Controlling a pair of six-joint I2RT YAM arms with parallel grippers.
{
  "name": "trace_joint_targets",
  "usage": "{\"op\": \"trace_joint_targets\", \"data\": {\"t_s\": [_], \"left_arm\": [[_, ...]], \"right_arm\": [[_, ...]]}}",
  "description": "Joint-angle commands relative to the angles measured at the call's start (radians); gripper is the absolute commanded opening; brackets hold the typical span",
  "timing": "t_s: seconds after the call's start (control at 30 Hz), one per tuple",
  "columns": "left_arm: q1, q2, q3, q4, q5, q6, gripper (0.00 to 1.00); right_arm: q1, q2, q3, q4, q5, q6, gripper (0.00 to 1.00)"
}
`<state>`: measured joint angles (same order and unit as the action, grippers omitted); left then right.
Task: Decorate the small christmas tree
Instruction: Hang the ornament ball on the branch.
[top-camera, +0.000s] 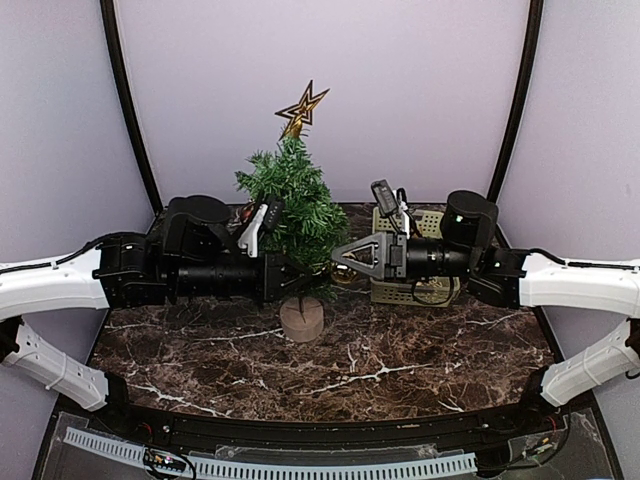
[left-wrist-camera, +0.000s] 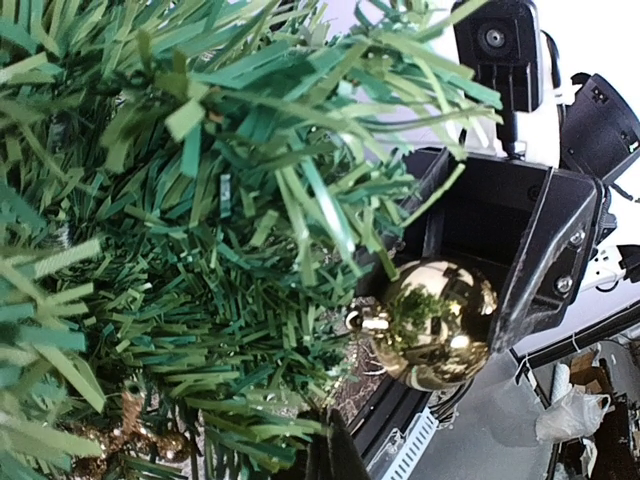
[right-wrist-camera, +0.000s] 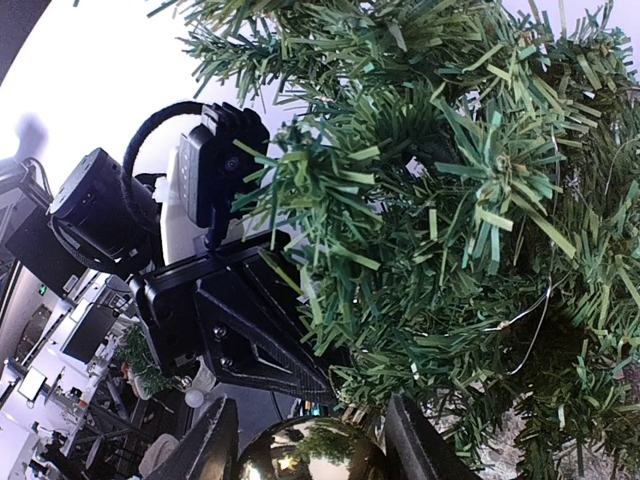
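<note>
I need to gently lower my right gripper beside the edge of the lower branches next and open it to let go of the gold ball (right-wrist-camera: 310, 455), because the ball's cap meets the needles.
The small christmas tree (top-camera: 292, 200) stands mid-table on a tan stump base (top-camera: 302, 318), with a gold star (top-camera: 303, 108) on top. My right gripper (top-camera: 342, 262) reaches in from the right, shut on a shiny gold ball (right-wrist-camera: 310, 455) that sits between its fingers (right-wrist-camera: 208, 445). The left wrist view shows the ball (left-wrist-camera: 435, 322) hanging at the edge of the lower branches. My left gripper (top-camera: 303, 276) comes in from the left, its dark jaws (left-wrist-camera: 335, 455) shut among the needles close to the ball's cap. What they pinch, if anything, is hidden.
A beige slotted basket (top-camera: 425, 225) stands behind my right gripper at the back right. A string of gold beads (left-wrist-camera: 130, 430) hangs low in the tree. The table top is dark marble (top-camera: 400, 360), with curved black posts at both back corners.
</note>
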<state>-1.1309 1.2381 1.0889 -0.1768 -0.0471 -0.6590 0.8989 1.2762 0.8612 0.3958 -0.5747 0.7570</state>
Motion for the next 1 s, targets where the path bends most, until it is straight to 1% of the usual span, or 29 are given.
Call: {"op": "trace_joint_targets", "data": {"t_s": [0.0,0.6,0.73,0.97], "left_arm": [[-0.001,-0.016,-0.014,0.031,-0.022,0.001,0.01],[-0.001,0.023,0.006,0.001,-0.033,0.006,0.0],[0.0,0.026,0.005,-0.006,-0.054,0.005,0.0],[0.009,0.013,-0.013,0.026,-0.079,-0.013,0.0]], "right_arm": [[0.006,-0.01,-0.017,0.018,0.01,-0.012,0.36],[0.006,0.012,-0.027,0.005,0.031,-0.023,0.35],[0.006,0.013,-0.029,0.004,0.04,-0.025,0.35],[0.006,0.027,-0.031,0.039,0.05,-0.004,0.35]]}}
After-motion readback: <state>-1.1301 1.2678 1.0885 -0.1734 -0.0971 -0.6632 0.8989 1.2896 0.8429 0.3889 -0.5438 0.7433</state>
